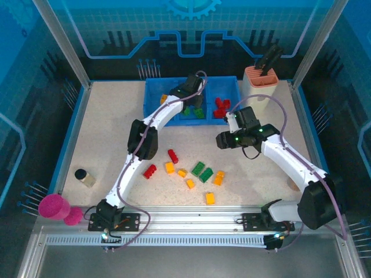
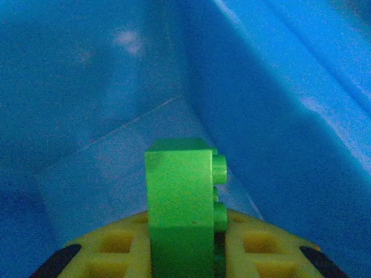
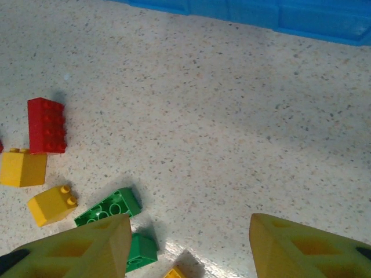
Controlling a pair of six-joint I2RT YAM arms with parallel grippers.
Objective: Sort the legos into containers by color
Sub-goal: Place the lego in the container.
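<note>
My left gripper should move down slightly next and let go of the green lego onto the bottom of the tray's middle section just below the gripper, because other green legos lie there.
My left gripper (image 2: 184,240) is shut on a green lego (image 2: 179,191), held low inside the blue tray (image 2: 272,104). From above, the left gripper (image 1: 195,102) is over the tray's middle compartment (image 1: 191,113), where other green legos (image 1: 199,113) lie. Red legos (image 1: 220,107) fill the right compartment and an orange one (image 1: 164,98) lies in the left. My right gripper (image 3: 190,227) hangs open and empty over the table. Below it lie a red lego (image 3: 46,125), yellow legos (image 3: 52,204) and green legos (image 3: 108,207). From above, the right gripper (image 1: 224,140) is just in front of the tray.
Loose legos lie mid-table: red (image 1: 173,156), orange (image 1: 210,198) and green (image 1: 202,171). A peach holder with black tools (image 1: 260,80) stands right of the tray. A small tan cylinder (image 1: 86,176) and a pink object (image 1: 55,207) sit at the near left.
</note>
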